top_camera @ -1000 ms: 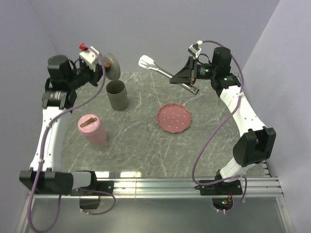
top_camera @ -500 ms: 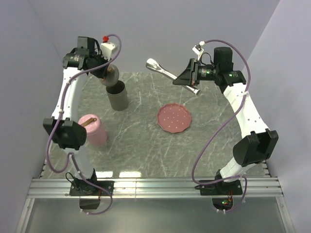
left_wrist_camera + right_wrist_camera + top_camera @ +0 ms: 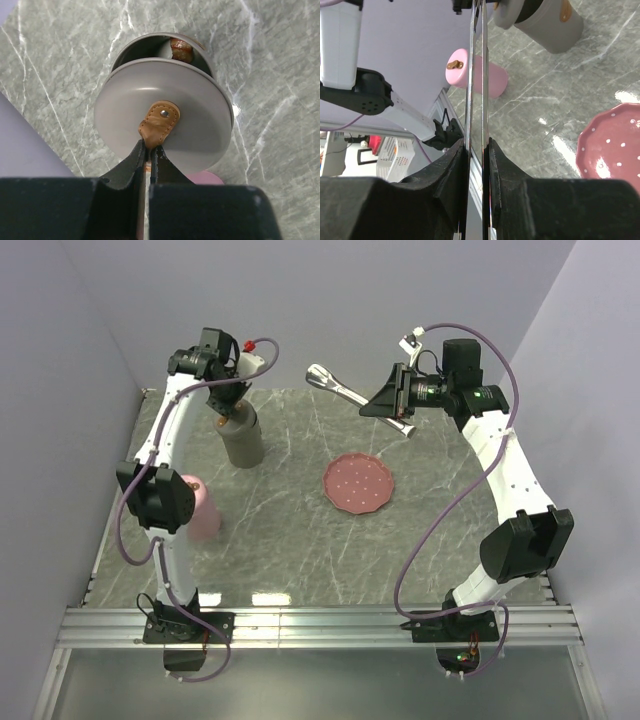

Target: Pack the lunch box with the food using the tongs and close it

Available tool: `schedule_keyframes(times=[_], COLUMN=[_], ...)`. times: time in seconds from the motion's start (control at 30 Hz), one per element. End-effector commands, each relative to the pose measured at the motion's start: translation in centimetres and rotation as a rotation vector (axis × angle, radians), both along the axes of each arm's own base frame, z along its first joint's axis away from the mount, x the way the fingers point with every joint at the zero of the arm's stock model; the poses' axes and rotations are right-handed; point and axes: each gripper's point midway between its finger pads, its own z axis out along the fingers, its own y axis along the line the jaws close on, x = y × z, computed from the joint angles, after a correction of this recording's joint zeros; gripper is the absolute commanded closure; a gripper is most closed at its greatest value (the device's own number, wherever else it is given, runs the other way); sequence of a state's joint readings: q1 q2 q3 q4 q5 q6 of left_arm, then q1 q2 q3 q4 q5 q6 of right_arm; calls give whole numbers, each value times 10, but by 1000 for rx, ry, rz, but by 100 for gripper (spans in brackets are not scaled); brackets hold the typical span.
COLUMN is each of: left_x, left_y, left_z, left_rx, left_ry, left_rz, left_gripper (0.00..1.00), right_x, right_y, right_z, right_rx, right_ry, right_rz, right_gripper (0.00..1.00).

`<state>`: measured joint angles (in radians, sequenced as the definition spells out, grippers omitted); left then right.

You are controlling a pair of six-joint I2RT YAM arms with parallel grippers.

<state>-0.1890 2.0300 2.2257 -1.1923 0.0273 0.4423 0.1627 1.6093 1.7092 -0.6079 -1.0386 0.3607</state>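
Observation:
The left gripper should lower the lid it is holding onto the box's opening (image 3: 145, 45) and then let go of the lid's tab, because food shows through a gap at the box's far rim.
The lunch box (image 3: 243, 440) is a grey cylinder standing open at the back left. My left gripper (image 3: 150, 147) is shut on the brown leather tab (image 3: 160, 120) of its round grey lid (image 3: 200, 130). The lid hangs tilted just above the box's mouth (image 3: 145, 45) and covers most of it. One orange-brown piece of food (image 3: 181, 48) shows inside at the far rim. My right gripper (image 3: 477, 145) is shut on the slim metal tongs (image 3: 476, 75), held in the air at the back with the tips (image 3: 318, 373) pointing left.
A pink plate (image 3: 358, 483) with white dots lies bare at the table's middle right. A pink cylinder (image 3: 200, 510) with a brown tab stands at the left, partly behind my left arm. Purple walls stand close on both sides.
My left arm has swung right from the back left corner, carrying the lid over the lunch box. The right gripper has turned slightly with the tongs, staying in place.

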Motion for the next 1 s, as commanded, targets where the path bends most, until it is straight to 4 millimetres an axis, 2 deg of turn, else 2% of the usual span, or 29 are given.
schedule_keyframes(times=[0.0, 0.2, 0.57, 0.8, 0.97], left_x=[13, 25, 31, 36, 41], left_y=[7, 4, -3, -12, -16], left_z=[2, -10, -2, -15, -12], left_rx=[50, 66, 87, 86, 70], left_ry=[-34, -40, -76, -64, -89], left_rz=[15, 18, -3, -18, -23], left_gripper=[100, 100, 99, 84, 75], right_x=[-1, -1, -3, -5, -6], right_y=[-3, -4, -3, -2, -2], right_z=[12, 11, 8, 8, 9], right_rx=[7, 14, 30, 27, 30], right_ry=[-58, -50, -30, -33, -32], right_rz=[10, 15, 27, 30, 34], right_gripper=[71, 71, 71, 71, 71])
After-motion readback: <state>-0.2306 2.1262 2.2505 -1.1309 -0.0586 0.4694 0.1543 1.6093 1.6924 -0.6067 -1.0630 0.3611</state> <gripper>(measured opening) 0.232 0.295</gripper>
